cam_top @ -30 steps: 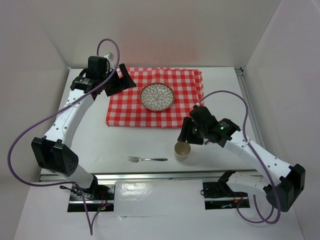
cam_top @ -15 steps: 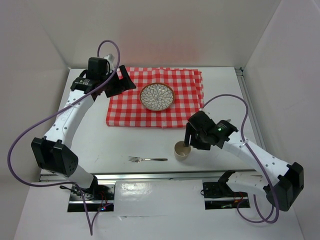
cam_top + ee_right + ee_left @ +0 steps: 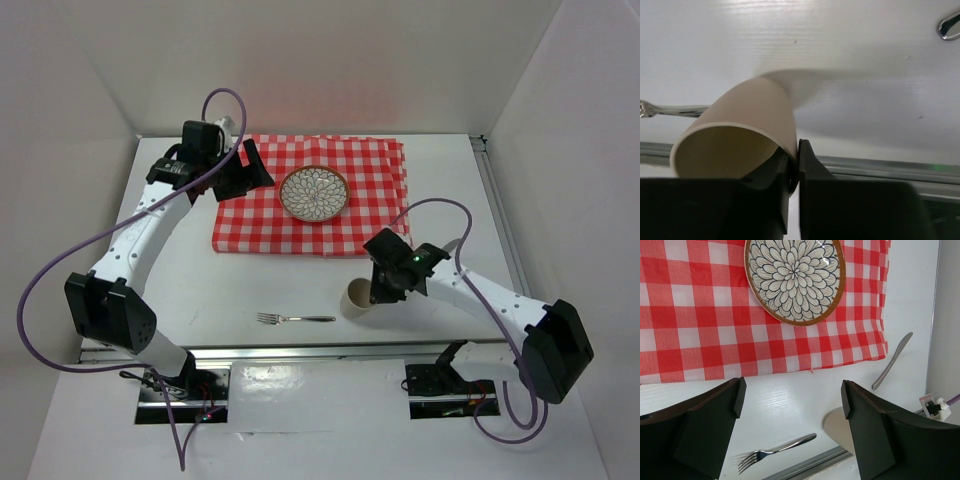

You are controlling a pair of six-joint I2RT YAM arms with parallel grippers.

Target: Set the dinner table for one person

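I will next carry the cup (image 3: 354,300) outward with my right gripper to the cloth's far corner beside the plate and let go of the cup's rim, because that corner is bare.
A tan paper cup (image 3: 354,300) stands tilted on the white dinner table (image 3: 200,270) near the front edge. My right gripper (image 3: 372,292) is shut on its rim (image 3: 740,125), one finger inside the wall and one outside, as the right wrist view (image 3: 797,160) shows. A patterned plate (image 3: 313,192) lies on the red-and-white checked cloth (image 3: 360,225). Left of the cup lies a fork (image 3: 295,319). My left gripper (image 3: 245,172) hovers open over the cloth's far left corner with nothing in it (image 3: 792,395). A knife (image 3: 892,361) lies right of the cloth.
A metal rail (image 3: 300,350) runs along the table's front edge, close in front of the cup. White walls enclose the table on three sides. The right arm's purple cable (image 3: 450,215) loops above the table near the cloth's right edge.
My right gripper dropped onto the cup and shut on its rim, tipping and nudging it slightly left. The left gripper stayed open and shifted only a little.
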